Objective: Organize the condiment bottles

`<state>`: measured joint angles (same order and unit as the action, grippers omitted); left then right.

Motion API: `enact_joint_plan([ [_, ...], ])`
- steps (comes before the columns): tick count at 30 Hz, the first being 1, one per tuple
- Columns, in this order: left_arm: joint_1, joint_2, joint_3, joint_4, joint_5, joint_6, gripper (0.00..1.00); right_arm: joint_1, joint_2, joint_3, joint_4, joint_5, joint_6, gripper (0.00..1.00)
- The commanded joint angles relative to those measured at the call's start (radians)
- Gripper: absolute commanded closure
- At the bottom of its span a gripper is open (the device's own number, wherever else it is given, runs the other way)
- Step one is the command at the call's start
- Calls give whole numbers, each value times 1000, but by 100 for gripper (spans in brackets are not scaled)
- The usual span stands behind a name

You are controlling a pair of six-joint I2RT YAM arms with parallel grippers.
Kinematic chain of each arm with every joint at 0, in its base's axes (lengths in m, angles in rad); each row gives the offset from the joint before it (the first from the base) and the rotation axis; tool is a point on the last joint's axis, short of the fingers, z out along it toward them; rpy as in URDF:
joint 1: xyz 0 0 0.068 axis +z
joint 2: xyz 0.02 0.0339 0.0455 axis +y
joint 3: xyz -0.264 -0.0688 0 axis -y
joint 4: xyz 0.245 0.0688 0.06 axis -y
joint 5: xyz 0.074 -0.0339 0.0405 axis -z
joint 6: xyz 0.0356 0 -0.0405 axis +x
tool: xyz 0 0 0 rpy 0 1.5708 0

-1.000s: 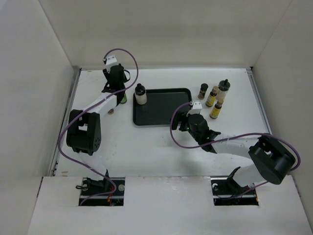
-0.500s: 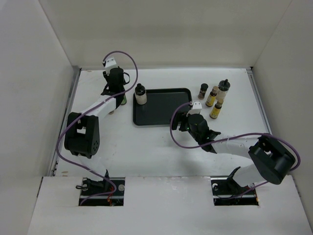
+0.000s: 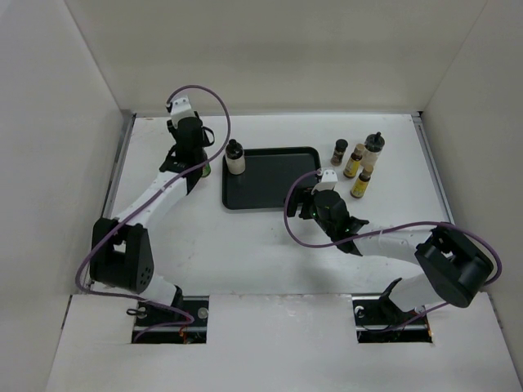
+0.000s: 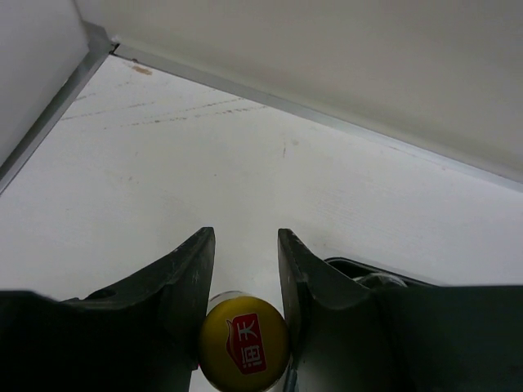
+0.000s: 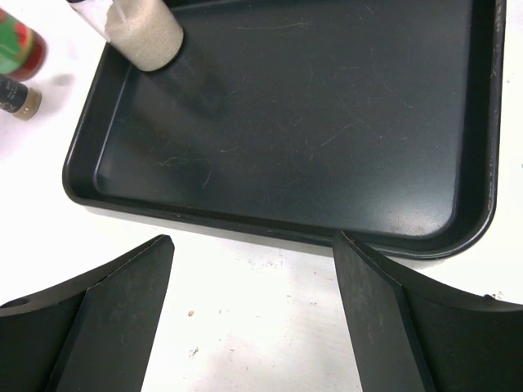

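My left gripper goes back next and lowers the red-green bottle there.
My left gripper (image 3: 202, 162) (image 4: 245, 237) stands left of the tray, shut on the yellow cap (image 4: 243, 351) of the red-green bottle (image 3: 208, 168), which is lifted off the table. A pale black-capped bottle (image 3: 234, 157) (image 5: 135, 33) stands in the tray's far left corner. My right gripper (image 3: 309, 206) (image 5: 253, 241) is open and empty, low over the table at the tray's near edge. The red-green bottle (image 5: 16, 45) and a short brown bottle (image 5: 15, 98) show left of the tray in the right wrist view.
The flat black tray (image 3: 270, 201) (image 5: 278, 229) lies mid-table. Right of it stand a short brown bottle (image 3: 340, 150), two slim yellow-labelled bottles (image 3: 355, 160) (image 3: 361, 183) and a pale black-capped bottle (image 3: 375, 151). White walls enclose the table.
The left arm's elbow has swung down and to the left while its gripper stays at the red-green bottle. The right arm and the other bottles have not moved.
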<state>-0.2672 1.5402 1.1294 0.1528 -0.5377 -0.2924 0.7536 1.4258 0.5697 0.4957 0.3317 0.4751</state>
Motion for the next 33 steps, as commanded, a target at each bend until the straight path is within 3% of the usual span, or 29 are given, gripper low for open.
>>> enact_joint_plan([
  [1,-57,-126,-23,103,-21,12,83,-1,-10,28,29,-8,-3,15],
  [13,-261,-117,-68,129,-47,7,83,-6,-34,16,27,0,-3,15],
  [33,-336,-66,-232,188,-34,-42,80,-15,-30,13,30,7,-3,14],
])
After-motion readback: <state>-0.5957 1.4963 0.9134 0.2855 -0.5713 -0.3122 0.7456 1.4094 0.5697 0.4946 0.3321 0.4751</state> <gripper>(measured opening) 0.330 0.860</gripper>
